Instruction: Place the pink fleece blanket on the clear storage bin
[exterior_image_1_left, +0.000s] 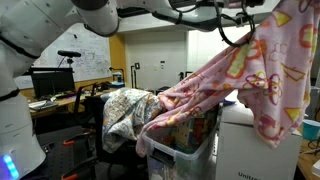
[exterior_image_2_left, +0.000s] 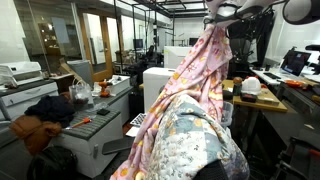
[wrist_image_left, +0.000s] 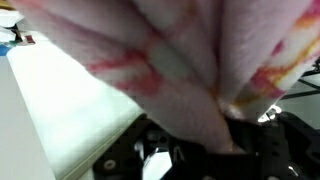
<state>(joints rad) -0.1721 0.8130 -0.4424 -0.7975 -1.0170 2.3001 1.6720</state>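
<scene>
The clear storage bin is well below my gripper. My gripper will next lower across toward the open top of the bin and let go of the raised fold.
The pink fleece blanket (exterior_image_1_left: 265, 70) hangs high from my gripper (exterior_image_1_left: 262, 10) and trails down to the left. Its lower end lies over the clear storage bin (exterior_image_1_left: 188, 158), whose colourful contents show through the wall. In an exterior view the blanket (exterior_image_2_left: 205, 70) hangs as a long fold from the gripper (exterior_image_2_left: 224, 14). The bin is mostly hidden there. In the wrist view the blanket (wrist_image_left: 170, 60) fills most of the picture, and the dark jaws (wrist_image_left: 215, 140) are shut on its fleece.
A grey-white patterned blanket (exterior_image_1_left: 125, 110) lies bunched beside the bin and fills the foreground in an exterior view (exterior_image_2_left: 190, 140). A larger opaque white box (exterior_image_1_left: 255, 145) stands next to the bin. Desks with monitors (exterior_image_1_left: 50, 85), a printer (exterior_image_2_left: 20, 75) and cabinets surround the area.
</scene>
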